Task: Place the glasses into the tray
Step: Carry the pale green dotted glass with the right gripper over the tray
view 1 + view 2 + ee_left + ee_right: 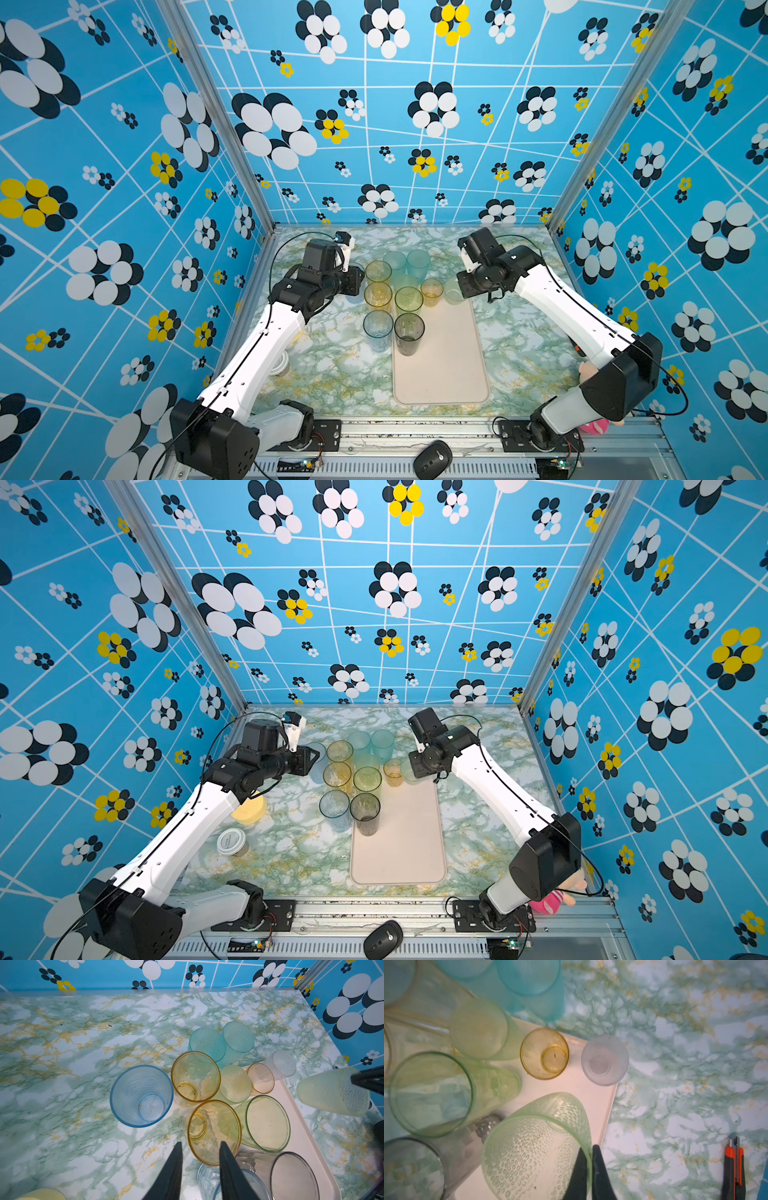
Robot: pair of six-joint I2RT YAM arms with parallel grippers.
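My right gripper brings the tumbler [529, 1157] down toward the green glass, into the gap, next. It then releases the tumbler's rim, since empty tray bottom beside the green glass lies below the gripper.
My right gripper [588, 1147] is shut on the rim of a pale green dimpled tumbler [529, 1157], held tilted over the far right corner of the cream tray [449, 374]. On the tray stand a green glass [408, 300], a smoky grey one [409, 332] and a small amber one [431, 291]. A small frosted clear glass [604, 1060] stands at the tray's corner. Left of the tray are two amber glasses [378, 296], a bluish clear one [378, 326] and a blue one [141, 1096], and behind its far edge are two teal ones. My left gripper [201, 1142] hovers open above them, holding nothing.
A yellow disc [249, 810] and a white-lidded jar [230, 841] lie under my left arm. An orange utility knife [734, 1165] lies on the marble table right of the tray. A pink plush toy [552, 899] and a black mouse [432, 459] are at the front rail.
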